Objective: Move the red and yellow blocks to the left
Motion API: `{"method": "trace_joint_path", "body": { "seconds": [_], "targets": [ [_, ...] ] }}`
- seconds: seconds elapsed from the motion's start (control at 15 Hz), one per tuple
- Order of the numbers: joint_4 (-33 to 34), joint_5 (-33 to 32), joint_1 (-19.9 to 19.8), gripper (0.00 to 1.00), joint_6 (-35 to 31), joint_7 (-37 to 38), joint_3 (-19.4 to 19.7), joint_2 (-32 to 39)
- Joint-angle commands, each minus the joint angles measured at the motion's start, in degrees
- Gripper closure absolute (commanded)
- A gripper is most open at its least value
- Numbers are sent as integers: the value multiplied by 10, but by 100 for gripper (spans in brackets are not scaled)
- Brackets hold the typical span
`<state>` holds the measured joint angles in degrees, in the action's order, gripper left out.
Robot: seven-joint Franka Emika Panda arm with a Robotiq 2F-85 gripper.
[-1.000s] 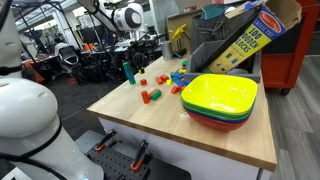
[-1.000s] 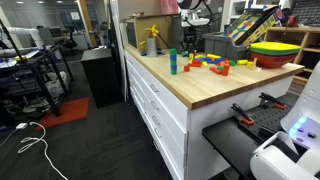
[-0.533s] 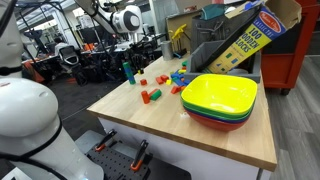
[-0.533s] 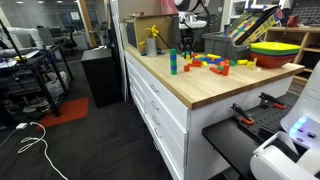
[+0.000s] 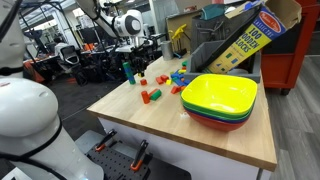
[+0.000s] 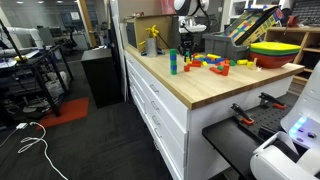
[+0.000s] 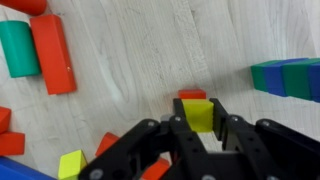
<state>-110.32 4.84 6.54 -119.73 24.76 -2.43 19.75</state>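
My gripper moves down onto the small red block [image 7: 191,94] next, since it shows directly beneath the held block. It releases the yellow block [image 7: 198,118] there.
In the wrist view my gripper [image 7: 198,108] is shut on the small yellow block [image 7: 198,118], with a finger pressed against each of its sides. A small red block [image 7: 192,95] shows just past the yellow one, partly hidden behind it; I cannot tell whether the two touch. In both exterior views the gripper [image 5: 137,60] [image 6: 188,47] hangs low over the scattered blocks [image 6: 215,65] on the wooden table. The held block can be made out there as a small yellow block between the gripper's fingers.
A long red block [image 7: 55,55] and a green cylinder [image 7: 17,48] lie at the upper left, blue and green blocks [image 7: 290,78] at the right. Another yellow block [image 7: 70,163] sits near the bottom left. Stacked bowls [image 5: 220,98] and a blue-green stack [image 6: 172,62] stand on the table.
The arm has moved slightly down toward the blocks in both exterior views. The gripper has stayed shut.
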Motion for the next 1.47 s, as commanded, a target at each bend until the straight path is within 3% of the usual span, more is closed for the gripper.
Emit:
{"method": "trace_joint_path", "body": {
  "seconds": [0.0, 1.4],
  "targets": [
    [-7, 10, -2, 93, -15, -20, 2, 2],
    [-3, 11, -4, 93, -15, -50, 1, 12]
  ]
}}
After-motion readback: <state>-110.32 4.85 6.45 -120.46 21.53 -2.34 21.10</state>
